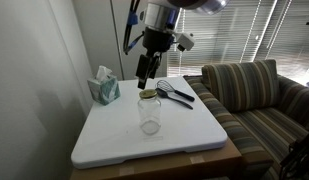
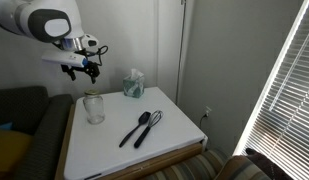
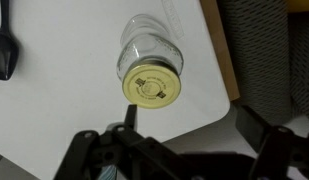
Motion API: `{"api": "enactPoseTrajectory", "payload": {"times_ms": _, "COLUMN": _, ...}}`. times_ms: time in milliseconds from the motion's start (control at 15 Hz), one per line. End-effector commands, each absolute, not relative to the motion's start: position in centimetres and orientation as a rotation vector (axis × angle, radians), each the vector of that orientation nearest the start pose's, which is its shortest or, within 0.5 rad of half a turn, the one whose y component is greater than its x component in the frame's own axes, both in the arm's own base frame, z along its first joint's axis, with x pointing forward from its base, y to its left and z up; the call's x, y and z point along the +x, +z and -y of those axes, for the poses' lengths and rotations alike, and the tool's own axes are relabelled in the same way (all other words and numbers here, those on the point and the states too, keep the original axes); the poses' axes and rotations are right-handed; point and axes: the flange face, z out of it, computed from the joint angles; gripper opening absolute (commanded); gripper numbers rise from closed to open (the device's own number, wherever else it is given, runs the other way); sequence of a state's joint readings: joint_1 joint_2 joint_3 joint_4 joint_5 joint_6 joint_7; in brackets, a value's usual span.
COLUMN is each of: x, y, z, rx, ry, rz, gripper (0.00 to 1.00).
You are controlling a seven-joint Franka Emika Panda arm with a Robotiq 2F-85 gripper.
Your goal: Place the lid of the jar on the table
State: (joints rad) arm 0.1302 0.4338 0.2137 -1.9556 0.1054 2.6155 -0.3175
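My gripper is above the gold lid (image 1: pixel 148 95) (image 3: pixel 152 85) and off-center from it. It needs to move down and to the left in the wrist view next, with its fingers on both sides of the lid.
The clear glass jar (image 1: pixel 149 116) stands upright on the white table (image 1: pixel 114 140), toward one edge of it. The gold lid (image 1: pixel 148 95) sits on the jar's mouth. Jar (image 2: pixel 94 110), lid (image 2: pixel 92 96) and table (image 2: pixel 114 150) also show in the other exterior view. In the wrist view I look down on the lid (image 3: pixel 152 85) and the jar's body (image 3: pixel 149 42). My gripper (image 1: pixel 144 76) (image 2: pixel 84 72) hangs just above the lid, not touching it. It is open and empty, and in the wrist view its fingers (image 3: pixel 194 125) are spread wide, with the lid just ahead of the gap between them, nearer the left one.
A teal tissue box (image 1: pixel 104 88) (image 2: pixel 133 85) stands at a table corner. Black utensils (image 1: pixel 174 93) (image 2: pixel 141 127) lie on the table, one showing in the wrist view (image 3: pixel 4 50). A striped sofa (image 1: pixel 259 95) stands beside the table. Window blinds (image 2: pixel 284 90) hang nearby.
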Motion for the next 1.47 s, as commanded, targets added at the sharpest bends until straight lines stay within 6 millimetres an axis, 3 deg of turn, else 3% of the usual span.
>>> {"api": "enactPoseTrajectory", "payload": {"times_ms": 0, "x": 63.8, "y": 25.8, "z": -21.1, "rx": -2.848, "ry": -0.266, "rz": 0.878, "gripper": 1.0}}
{"api": "enactPoseTrajectory", "payload": {"times_ms": 333, "x": 66.3, "y": 24.3, "z": -21.4, "rx": -2.871, "ry": -0.169, "rz": 0.968, "gripper": 1.0}}
{"api": "enactPoseTrajectory", "payload": {"times_ms": 600, "x": 67.6, "y": 24.5, "z": -21.6, "rx": -2.888, "ry": -0.116, "rz": 1.01, "gripper": 1.0}}
{"api": "enactPoseTrajectory", "payload": {"times_ms": 1400, "x": 67.1, "y": 22.4, "z": -21.2, "rx": -2.888, "ry": 0.106, "rz": 1.011, "gripper": 1.0}}
